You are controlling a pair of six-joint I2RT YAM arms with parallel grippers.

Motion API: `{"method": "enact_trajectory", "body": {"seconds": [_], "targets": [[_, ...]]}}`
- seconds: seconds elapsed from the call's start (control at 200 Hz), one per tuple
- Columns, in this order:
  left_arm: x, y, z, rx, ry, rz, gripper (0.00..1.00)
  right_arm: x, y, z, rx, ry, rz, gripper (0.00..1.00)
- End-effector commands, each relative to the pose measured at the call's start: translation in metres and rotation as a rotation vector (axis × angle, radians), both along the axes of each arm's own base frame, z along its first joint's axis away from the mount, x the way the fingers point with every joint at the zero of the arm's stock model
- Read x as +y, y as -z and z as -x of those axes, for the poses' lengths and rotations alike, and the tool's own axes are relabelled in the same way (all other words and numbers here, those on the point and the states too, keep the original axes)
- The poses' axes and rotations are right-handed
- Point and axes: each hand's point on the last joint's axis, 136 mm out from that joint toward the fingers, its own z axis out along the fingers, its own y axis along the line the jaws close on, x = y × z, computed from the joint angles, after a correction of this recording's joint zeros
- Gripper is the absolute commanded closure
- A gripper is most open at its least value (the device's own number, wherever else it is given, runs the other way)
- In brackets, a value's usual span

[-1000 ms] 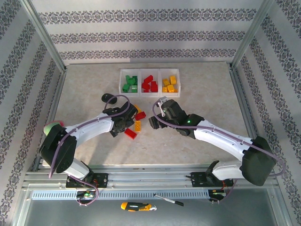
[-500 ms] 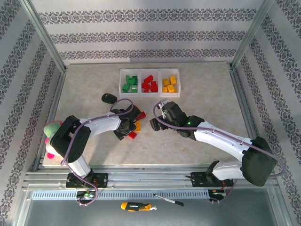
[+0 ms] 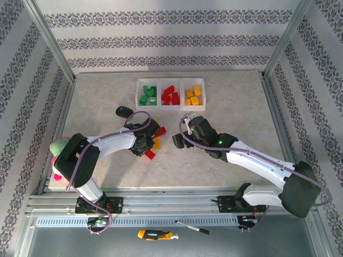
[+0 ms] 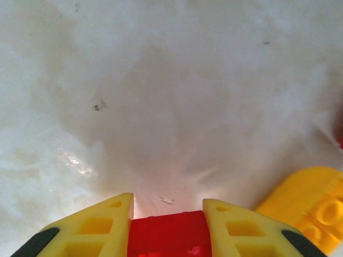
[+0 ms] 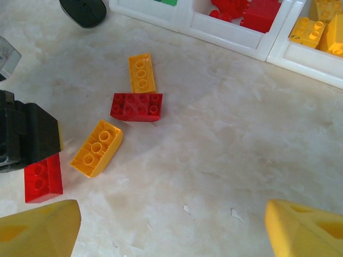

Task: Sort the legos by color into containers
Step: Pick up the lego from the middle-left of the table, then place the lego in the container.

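Note:
The middle container already holds red legos, so I should raise my left gripper off the table, take the red lego outward over that container and let go.
My left gripper (image 4: 167,202) is down on the table, shut on a red lego (image 4: 169,233); from above that gripper (image 3: 146,148) sits over the red lego (image 3: 150,155). The right wrist view shows the same red lego (image 5: 43,178) under the left gripper's black body, beside a yellow lego (image 5: 97,147), another red lego (image 5: 136,106) and a second yellow lego (image 5: 142,73). My right gripper (image 5: 171,230) hovers open over bare table, seen from above (image 3: 176,140) just right of the loose legos. The white containers (image 3: 159,80) hold green, red and yellow legos.
A black oval object (image 3: 124,112) lies left of the loose legos, also at the top of the right wrist view (image 5: 83,10). A pink-green plush toy (image 3: 58,145) sits at the table's left edge. Patterned walls enclose the table.
The left gripper has lowered onto the red lego nearest the front and shut on it. The right arm has drifted slightly to the right, still open.

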Motion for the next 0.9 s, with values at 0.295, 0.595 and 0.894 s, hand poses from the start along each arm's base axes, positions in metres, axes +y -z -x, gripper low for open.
{"method": "enact_trajectory", "body": {"seconds": [0.295,0.595,0.894], "targets": [[-0.039,-0.100,-0.115,-0.315,0.188,-0.045,0.75,-0.020,-0.012,-0.009,-0.055,0.086,-0.038,0.12],[-0.058,-0.114,-0.225,-0.388,0.234,-0.125,0.75,-0.037,-0.015,-0.014,-0.053,0.139,-0.072,0.12],[-0.068,-0.100,-0.294,-0.392,0.269,-0.192,0.73,-0.046,-0.012,-0.012,-0.039,0.161,-0.075,0.12]]}}
